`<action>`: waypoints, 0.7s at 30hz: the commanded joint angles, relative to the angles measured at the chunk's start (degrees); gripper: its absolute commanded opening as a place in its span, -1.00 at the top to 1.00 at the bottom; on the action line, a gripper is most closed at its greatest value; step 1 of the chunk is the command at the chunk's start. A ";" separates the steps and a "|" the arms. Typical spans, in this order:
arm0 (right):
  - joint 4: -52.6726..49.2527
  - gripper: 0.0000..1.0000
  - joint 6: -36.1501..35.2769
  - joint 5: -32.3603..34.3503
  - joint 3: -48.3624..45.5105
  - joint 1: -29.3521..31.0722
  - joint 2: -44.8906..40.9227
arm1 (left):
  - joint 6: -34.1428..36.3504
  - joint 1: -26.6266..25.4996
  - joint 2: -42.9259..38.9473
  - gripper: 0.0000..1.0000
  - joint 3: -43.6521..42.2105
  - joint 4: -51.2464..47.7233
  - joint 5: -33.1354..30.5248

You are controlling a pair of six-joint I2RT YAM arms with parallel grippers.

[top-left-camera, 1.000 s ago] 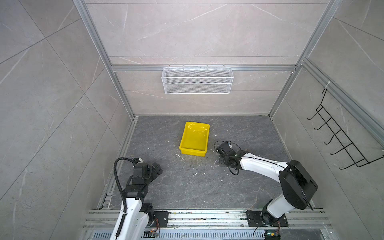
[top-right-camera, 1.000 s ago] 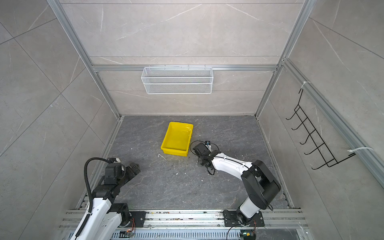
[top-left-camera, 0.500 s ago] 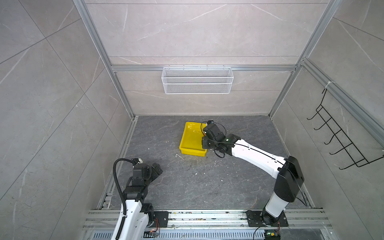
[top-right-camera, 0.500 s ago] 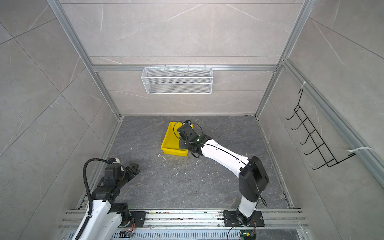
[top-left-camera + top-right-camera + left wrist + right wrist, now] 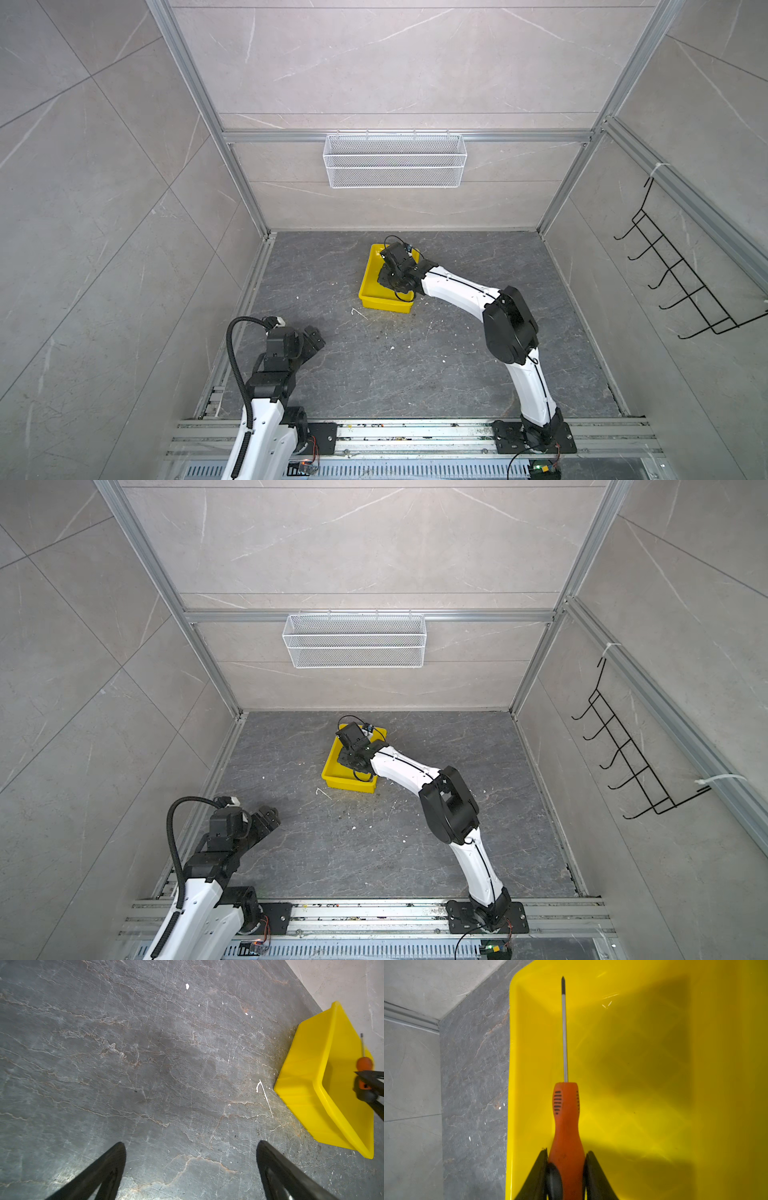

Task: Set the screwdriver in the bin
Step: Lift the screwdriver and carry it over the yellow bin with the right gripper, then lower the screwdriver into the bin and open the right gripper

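Note:
I should next move my right gripper down toward the bin's bottom [image 5: 374,281] [image 5: 594,1108] beside the bin's long side and let go of the screwdriver's handle, because the whole screwdriver already hangs inside the bin's rim.
In the right wrist view the screwdriver [image 5: 566,1118] has an orange handle and a thin shaft, and my right gripper [image 5: 565,1152] is shut on the handle's rear part. The shaft points along the bright yellow bin [image 5: 654,1064], above its glossy inside and near one long wall. In both top views the right gripper [image 5: 392,277] [image 5: 353,757] hangs over the bin [image 5: 369,286] [image 5: 331,766] at mid-floor. The left wrist view shows the bin [image 5: 307,1076] and the held screwdriver [image 5: 364,1063] at its edge. My left gripper [image 5: 191,1145] [image 5: 313,336] stands open over bare floor, near left.
A white wire-mesh basket [image 5: 395,160] hangs on the back wall. A black hook rack [image 5: 681,274] is on the right wall. Small white scraps [image 5: 358,312] lie on the grey floor just in front of the bin.
The right arm has swung left and back from the floor beside the bin to above the bin's inside, carrying the screwdriver. The left arm has not moved.

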 commanded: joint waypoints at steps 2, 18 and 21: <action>-0.10 0.76 3.73 -5.15 7.96 -0.64 7.01 | 0.53 -0.02 -0.45 -1.00 -0.05 1.11 -0.92; -8.53 -0.06 -1.54 -6.95 14.05 -0.83 10.53 | 0.46 0.00 -0.61 -1.00 -0.01 0.78 -1.08; -8.23 -0.06 -2.60 -6.35 10.85 -0.93 8.21 | 0.48 0.00 -0.81 -1.00 -0.05 0.69 -1.08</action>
